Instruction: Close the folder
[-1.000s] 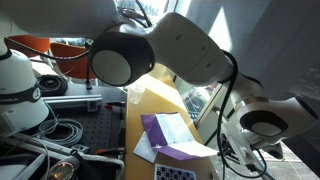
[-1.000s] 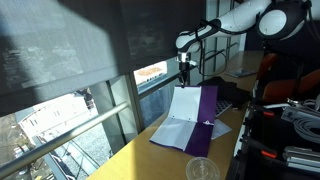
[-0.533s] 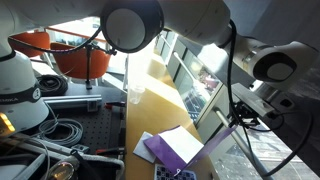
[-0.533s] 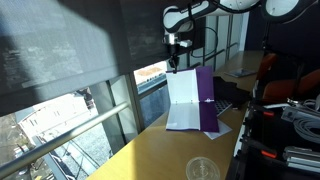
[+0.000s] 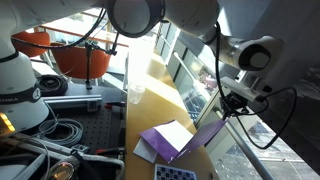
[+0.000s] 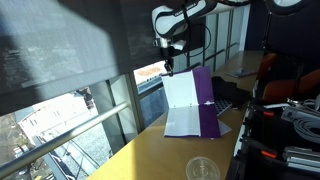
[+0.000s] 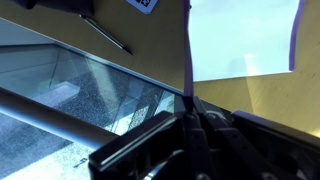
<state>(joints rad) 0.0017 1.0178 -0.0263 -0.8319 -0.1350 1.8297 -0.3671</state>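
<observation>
The cover stands nearly upright, so my gripper will next swing the cover's top edge away from the rail and toward the flat half with white paper (image 5: 166, 139) (image 7: 240, 40) and let it go.
The purple folder (image 6: 205, 104) lies open on the yellow table, with white paper sheets (image 6: 181, 104) inside. One cover is lifted nearly upright and my gripper (image 6: 165, 66) is shut on its top edge. In an exterior view the raised purple cover (image 5: 207, 137) slants up to the gripper (image 5: 236, 106), and the flat half with white paper (image 5: 166, 139) lies on the table. In the wrist view the thin purple cover edge (image 7: 188, 50) runs straight into the shut jaws (image 7: 193, 112), and the white sheet (image 7: 243, 38) shows beyond.
A clear plastic cup (image 6: 201, 169) stands near the table's front edge, also visible further back (image 5: 136, 95). A window with a rail (image 6: 90, 125) borders the table. A pen (image 7: 105, 34) lies on the table. Cables and equipment (image 5: 45, 125) crowd the bench beside it.
My gripper has risen and swung the folder's cover up from a low tilt to nearly upright, carrying it toward the window side. The flat half has stayed on the table.
</observation>
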